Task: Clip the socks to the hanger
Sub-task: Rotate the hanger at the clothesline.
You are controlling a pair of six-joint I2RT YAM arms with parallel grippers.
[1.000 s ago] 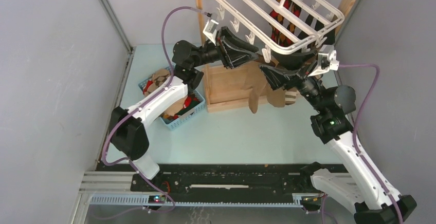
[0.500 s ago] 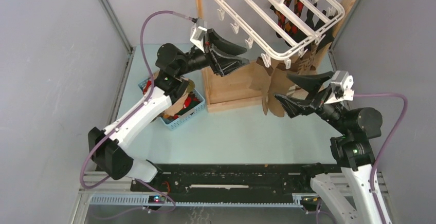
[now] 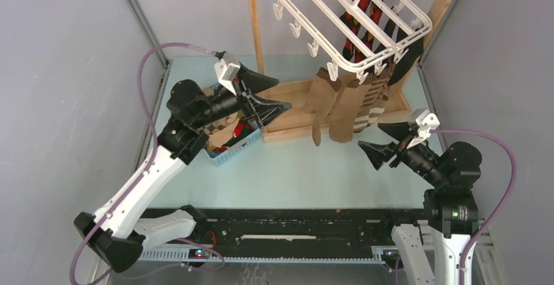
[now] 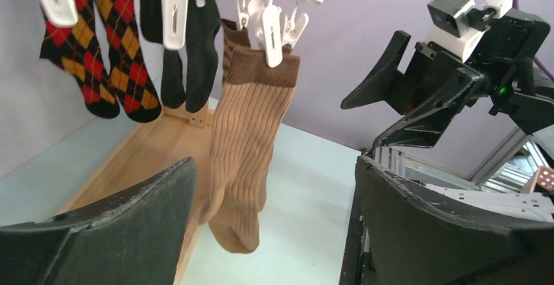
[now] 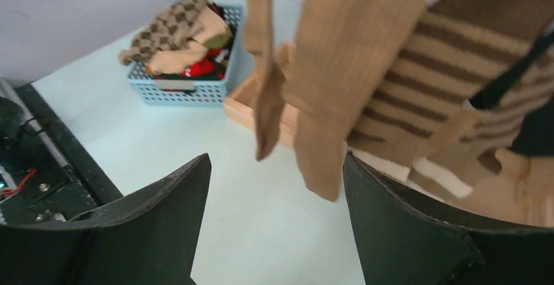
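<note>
The open fingertips are short of the hanging socks, so next my right gripper should dip, then reach outward onto the tan sock's edge (image 3: 362, 93) (image 5: 404, 5) beside the striped sock.
The white hanger (image 3: 353, 17) hangs by its hook from a wooden rail. Two tan socks (image 3: 330, 102) and a striped sock (image 3: 374, 99) dangle from its near clips. Red argyle socks (image 3: 364, 10) and black ones hang further back. My left gripper (image 3: 282, 93) is open and empty, left of the tan socks and apart from them. In the left wrist view a ribbed tan sock (image 4: 245, 148) hangs clipped beyond the wide-open left gripper (image 4: 276, 167). My right gripper (image 3: 372, 136) is open and empty, below and right of the socks. The right wrist view shows the tan socks (image 5: 346, 69) just past the right gripper (image 5: 276, 157).
A blue mesh basket (image 3: 230, 152) with several loose socks (image 5: 176, 30) sits on the table under the left arm. The wooden stand's base (image 3: 294, 112) lies behind the hanging socks, its post (image 3: 252, 23) rising at the left. Grey walls close in both sides.
Both arms have drawn back from the hanger toward their own sides. The left gripper opened wide. The tan socks now hang free from the near clips.
</note>
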